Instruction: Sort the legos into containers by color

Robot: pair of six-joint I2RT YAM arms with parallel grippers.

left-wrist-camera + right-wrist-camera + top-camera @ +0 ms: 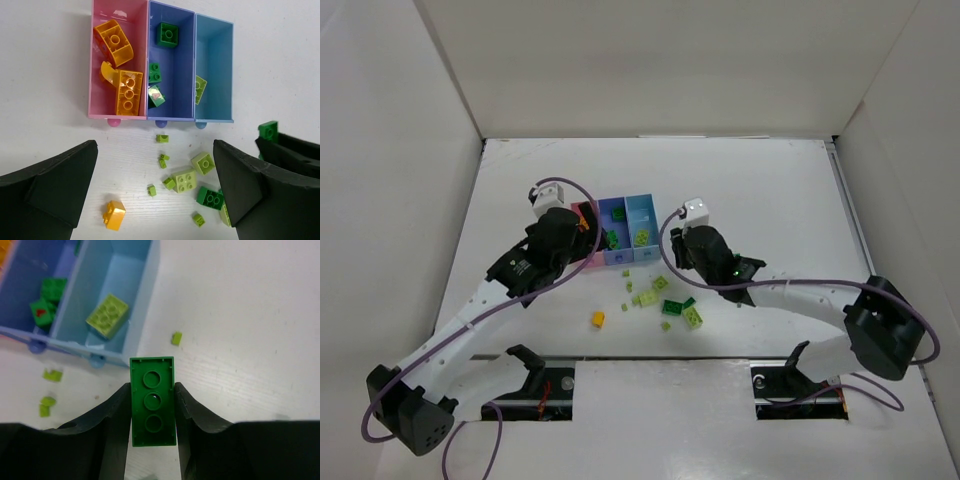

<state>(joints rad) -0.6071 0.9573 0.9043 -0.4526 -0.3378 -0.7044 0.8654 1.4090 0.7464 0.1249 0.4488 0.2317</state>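
Observation:
The periwinkle container [616,227] [31,296] holds green legos. Next my right gripper should swing to the left in the top view, over that container, and let go.
My right gripper [152,405] is shut on a dark green lego [152,400], held underside up just right of the light blue container [122,265]. That gripper [280,145] and its dark green lego [268,131] also show in the left wrist view. My left gripper [155,150] hangs open over the loose legos in front of the containers. The pink container [101,95] holds orange legos [129,92], the periwinkle one [180,70] dark green legos [167,34], and the light blue one [217,55] a lime lego [200,89]. An orange lego [114,215], lime legos [184,180] and a dark green lego [210,198] lie on the table.
White walls [400,150] enclose the table on the left, back and right. Both arm bases [410,410] sit at the near edge, with cables looping beside them. Small lime pieces [176,338] are scattered in front of the containers.

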